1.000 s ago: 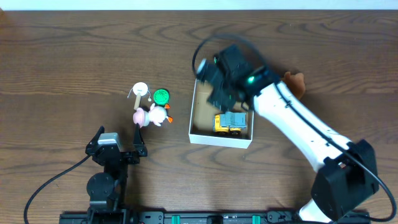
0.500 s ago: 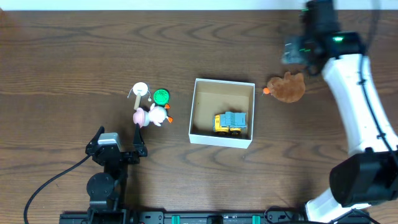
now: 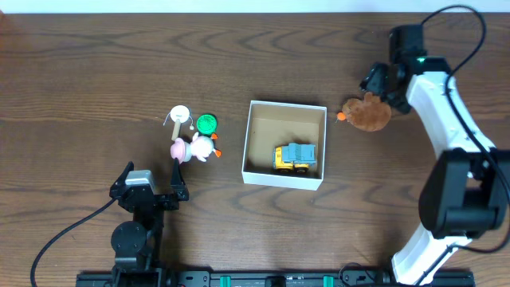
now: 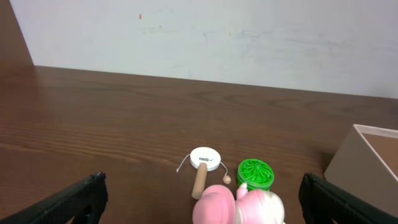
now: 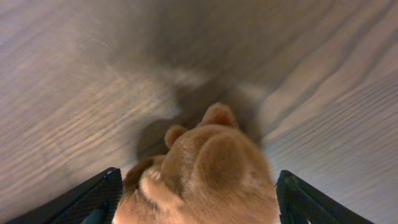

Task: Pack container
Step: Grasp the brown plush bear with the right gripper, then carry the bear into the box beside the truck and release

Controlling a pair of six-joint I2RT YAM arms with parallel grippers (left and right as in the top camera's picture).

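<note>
The brown plush toy is still below my open fingers, so I will next lower my right gripper straight onto its far side (image 3: 373, 108) (image 5: 204, 180) and then close.
The container (image 3: 252, 143) is a square white-walled box with a tan inside at the table's middle; a yellow and blue toy truck (image 3: 296, 157) lies in it. A brown plush toy (image 3: 368, 113) lies just right of the box. My right gripper (image 3: 377, 86) is open over the plush's far side, its fingers either side of the plush (image 5: 205, 171) in the right wrist view. My left gripper (image 3: 151, 185) is open and empty near the front edge, just short of a pink and white toy (image 4: 239, 205). The box's corner (image 4: 364, 158) shows in the left wrist view.
Left of the box lie a pink and white toy (image 3: 194, 149), a green round lid (image 3: 206, 123) and a white disc with a wooden stick (image 3: 178, 116). The green lid (image 4: 255, 173) and the disc (image 4: 204, 158) also show in the left wrist view.
My right arm swung from over the box to the far right, then came down beside the brown plush. The left arm has not moved.
</note>
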